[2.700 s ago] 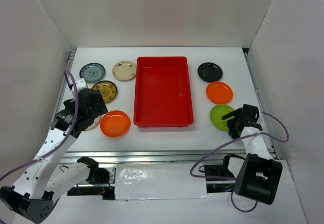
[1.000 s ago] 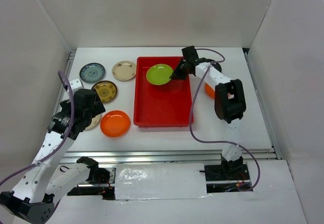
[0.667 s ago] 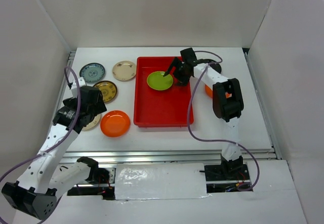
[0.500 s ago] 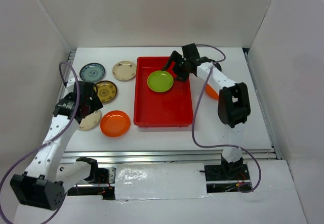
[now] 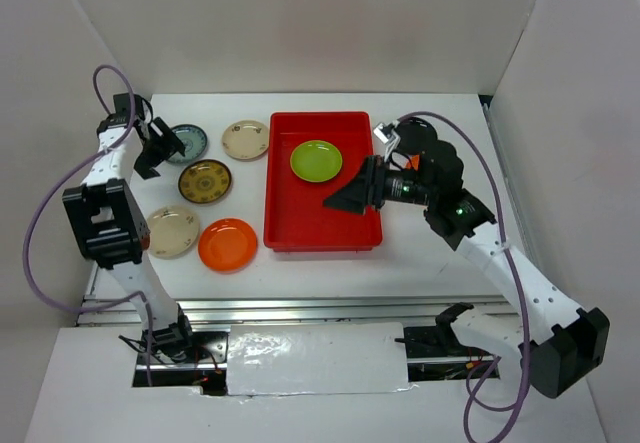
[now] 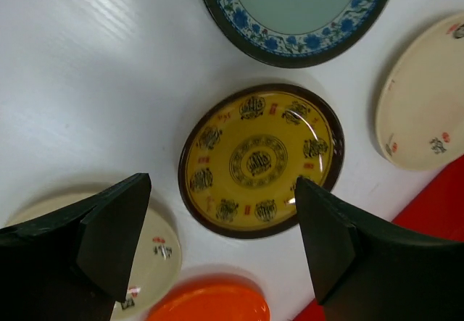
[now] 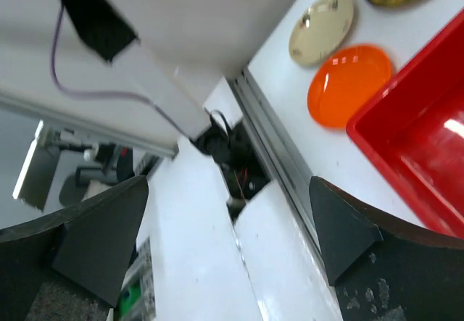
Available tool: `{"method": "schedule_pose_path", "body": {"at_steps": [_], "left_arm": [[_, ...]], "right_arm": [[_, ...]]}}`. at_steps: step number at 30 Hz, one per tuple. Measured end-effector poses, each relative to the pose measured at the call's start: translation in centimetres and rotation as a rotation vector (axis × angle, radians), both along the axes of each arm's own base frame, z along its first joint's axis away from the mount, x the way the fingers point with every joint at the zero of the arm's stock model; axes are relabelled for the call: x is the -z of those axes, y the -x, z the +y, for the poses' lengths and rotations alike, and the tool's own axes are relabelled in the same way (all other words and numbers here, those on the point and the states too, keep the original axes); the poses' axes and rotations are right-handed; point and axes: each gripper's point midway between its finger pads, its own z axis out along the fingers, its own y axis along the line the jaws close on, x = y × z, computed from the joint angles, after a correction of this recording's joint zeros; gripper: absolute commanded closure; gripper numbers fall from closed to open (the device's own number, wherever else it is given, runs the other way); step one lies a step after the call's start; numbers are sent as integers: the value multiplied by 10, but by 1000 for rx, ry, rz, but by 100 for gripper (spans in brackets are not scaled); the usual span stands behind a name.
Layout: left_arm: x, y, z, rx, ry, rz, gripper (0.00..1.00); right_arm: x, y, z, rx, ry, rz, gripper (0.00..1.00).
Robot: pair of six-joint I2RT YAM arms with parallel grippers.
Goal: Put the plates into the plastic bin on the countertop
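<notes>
The left gripper will next lower its open fingers on both sides of the brown-and-gold plate's rim farthest from the bin, since that rim is below it, where bare countertop leaves room.
The red plastic bin sits mid-countertop with the lime green plate lying in its far end. My right gripper is open and empty over the bin's near right part; in its wrist view it faces the table's front edge. My left gripper is open and empty at the far left, beside the teal patterned plate. In the left wrist view the gripper hovers above the brown-and-gold plate, with the teal plate beyond. The black plate and second orange plate are hidden behind my right arm.
Left of the bin lie a cream plate, the brown-and-gold plate, another cream plate and an orange plate. White walls enclose the countertop. A metal rail runs along the front edge.
My right gripper let go of the lime green plate in the bin and drew back toward the near right. My left arm swung to the far left, beside the teal plate.
</notes>
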Motion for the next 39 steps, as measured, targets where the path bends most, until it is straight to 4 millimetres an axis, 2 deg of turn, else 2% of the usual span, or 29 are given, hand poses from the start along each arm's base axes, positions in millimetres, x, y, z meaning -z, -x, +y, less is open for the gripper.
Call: {"method": "schedule_pose_path", "body": {"at_steps": [2,4,6,12,14,17,18,19,21,22,24,26,28,30,31,33,36,39], "left_arm": [[24,-10,1,28,45,28,5],[44,-10,-1,51,85,60,5],[51,-9,-3,68,107,71,7],[56,-15,-4,89,108,57,16],[69,-16,-4,91,113,77,21],[98,-13,-3,89,125,137,25],[101,-13,-4,84,130,141,26],[98,-14,-2,84,118,129,28],[99,-14,0,77,108,129,39],[101,-12,1,73,102,137,53],[103,-10,0,73,98,144,67],[105,-9,-2,72,96,153,75],[104,-11,-6,81,94,149,76],[102,-11,-9,86,73,152,82],[101,-11,-10,86,55,156,91],[97,-11,-13,89,19,160,100],[79,-10,-23,107,-40,153,100],[47,-12,-42,154,-91,128,100]], "right_arm": [[15,16,0,-51,22,9,0],[25,26,-1,-84,43,5,0],[28,31,-3,-103,54,-5,0],[26,45,-8,-145,54,-55,0],[26,49,-11,-146,57,-66,0],[26,54,-18,-137,65,-81,0],[25,55,-21,-130,67,-89,0],[24,54,-25,-120,68,-98,0],[22,54,-30,-105,68,-112,0],[21,54,-32,-99,67,-115,0],[24,53,-35,-91,67,-112,0],[29,53,-36,-90,70,-94,0],[35,53,-36,-93,73,-73,0],[36,52,-37,-91,74,-64,0],[36,51,-37,-89,74,-64,0],[36,51,-37,-85,73,-58,0],[35,50,-37,-77,69,-44,0],[37,47,-37,-65,71,-32,0]]}}
